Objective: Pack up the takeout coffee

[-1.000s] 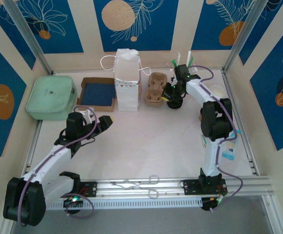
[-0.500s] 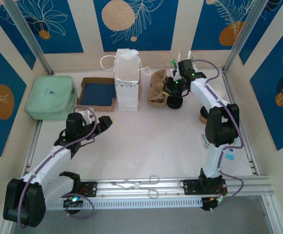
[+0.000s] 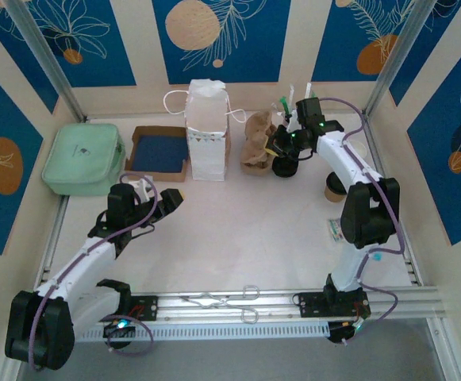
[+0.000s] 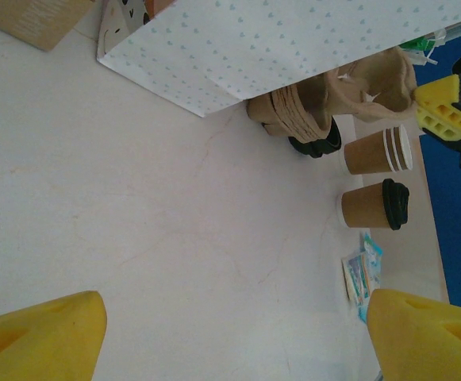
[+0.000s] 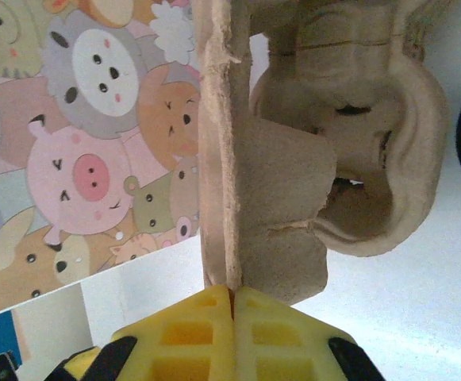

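Note:
I will next move my right gripper back and down to let go of the carrier on the bare tabletop, which is below and back from the gripper, clear of things.
The takeout coffee (image 4: 371,208), a kraft-brown cup with a black lid, stands on the table at the right, and it peeks out from behind the right arm (image 3: 333,189). My right gripper (image 5: 232,298) is shut on the edge of a brown pulp cup carrier (image 5: 293,198), which is tilted up on its side next to the white paper bag (image 3: 206,131). The same carrier (image 3: 255,141) and gripper (image 3: 276,144) stand at the back. My left gripper (image 3: 155,198) hangs open over bare table, holding nothing, its yellow fingers (image 4: 44,333) wide apart.
A stack of lidless brown cups (image 4: 377,151) stands beside the coffee. More carriers (image 4: 297,117) and black lids (image 3: 286,167) sit by the bag. A green case (image 3: 83,159) and a brown tray (image 3: 157,152) lie at the back left. Packets (image 3: 335,230) lie at the right and tongs (image 3: 226,300) near the front rail.
The right gripper has tipped the cup carrier from lying flat up onto its edge, and the right arm has swung a little to the right. The left arm has not moved.

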You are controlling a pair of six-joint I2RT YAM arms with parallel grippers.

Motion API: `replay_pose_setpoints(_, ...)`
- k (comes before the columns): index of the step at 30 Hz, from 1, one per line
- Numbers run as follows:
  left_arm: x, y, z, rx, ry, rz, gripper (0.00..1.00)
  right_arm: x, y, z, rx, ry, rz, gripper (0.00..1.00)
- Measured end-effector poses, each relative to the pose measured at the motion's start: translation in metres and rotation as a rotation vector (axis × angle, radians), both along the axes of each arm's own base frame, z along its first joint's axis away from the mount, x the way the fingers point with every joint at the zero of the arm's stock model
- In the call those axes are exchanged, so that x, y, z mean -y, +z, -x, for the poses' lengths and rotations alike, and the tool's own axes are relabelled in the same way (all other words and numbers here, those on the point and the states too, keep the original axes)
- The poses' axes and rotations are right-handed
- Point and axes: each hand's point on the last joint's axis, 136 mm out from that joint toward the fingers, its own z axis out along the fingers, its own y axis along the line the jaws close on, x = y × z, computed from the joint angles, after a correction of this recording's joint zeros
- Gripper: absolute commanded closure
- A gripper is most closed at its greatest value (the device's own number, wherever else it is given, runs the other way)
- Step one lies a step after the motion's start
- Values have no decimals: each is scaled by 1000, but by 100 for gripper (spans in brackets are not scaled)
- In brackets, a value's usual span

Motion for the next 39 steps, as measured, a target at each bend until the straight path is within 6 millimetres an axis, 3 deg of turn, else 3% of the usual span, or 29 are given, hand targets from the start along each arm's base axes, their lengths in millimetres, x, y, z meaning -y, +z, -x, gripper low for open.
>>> replay_pose_setpoints(7,0,0,0,0,0,0,15,-2,14,18,31,22,-35,100)
replay_pose_setpoints(16,0,-1,0,-1,0,0,15,-11,19,64,40,92,-91,100)
replay_pose_setpoints(29,1,2,-4,16,2,6,15,-19,-10,151,-25,234,-166,100)
replay_pose_setpoints(39,1,0,-3,19,-1,9,15,-31,-37,191,-102,306,-186,100)
